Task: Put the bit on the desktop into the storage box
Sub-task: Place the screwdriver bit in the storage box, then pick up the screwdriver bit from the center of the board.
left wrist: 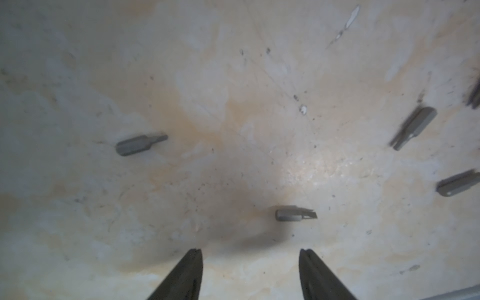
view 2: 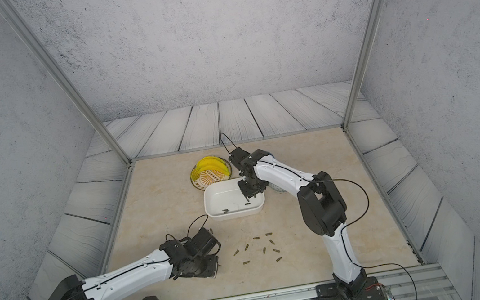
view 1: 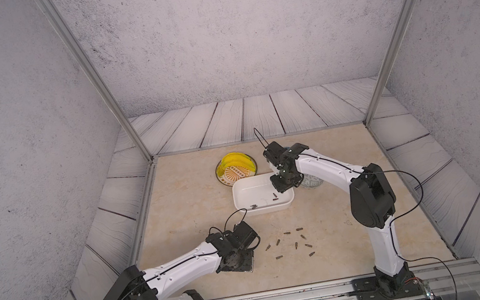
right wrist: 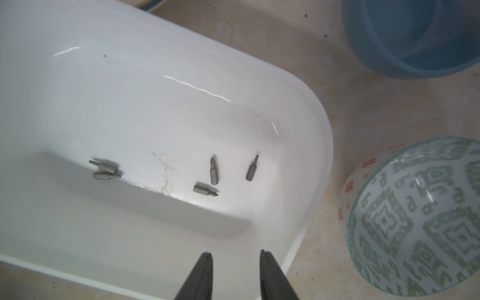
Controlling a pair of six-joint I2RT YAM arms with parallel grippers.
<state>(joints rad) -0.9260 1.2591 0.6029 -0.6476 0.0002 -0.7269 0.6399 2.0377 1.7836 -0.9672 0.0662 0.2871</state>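
I will move my left gripper down, outward and toward the scatter next, to close it around the nearest bit. That bit is just outward of the gripper's open fingers and below them.
Several small grey bits [view 1: 296,244] lie scattered on the beige desktop [view 1: 182,205] in front of the white storage box [view 1: 248,192]. My left gripper [left wrist: 250,252] hovers low at the left edge of that scatter, open and empty. One bit [left wrist: 294,214] lies just beyond its fingertips and another bit [left wrist: 140,145] lies further off. My right gripper [right wrist: 235,255] hangs over the right end of the storage box [right wrist: 155,117], open with nothing between its fingers. Several bits [right wrist: 214,171] rest on the box floor below it.
A plate with yellow bananas [view 1: 237,169] sits behind the box. A grey-patterned bowl [right wrist: 420,220] and a blue bowl [right wrist: 415,39] stand just right of the box, under my right arm. Grey plank panels and metal posts border the desktop.
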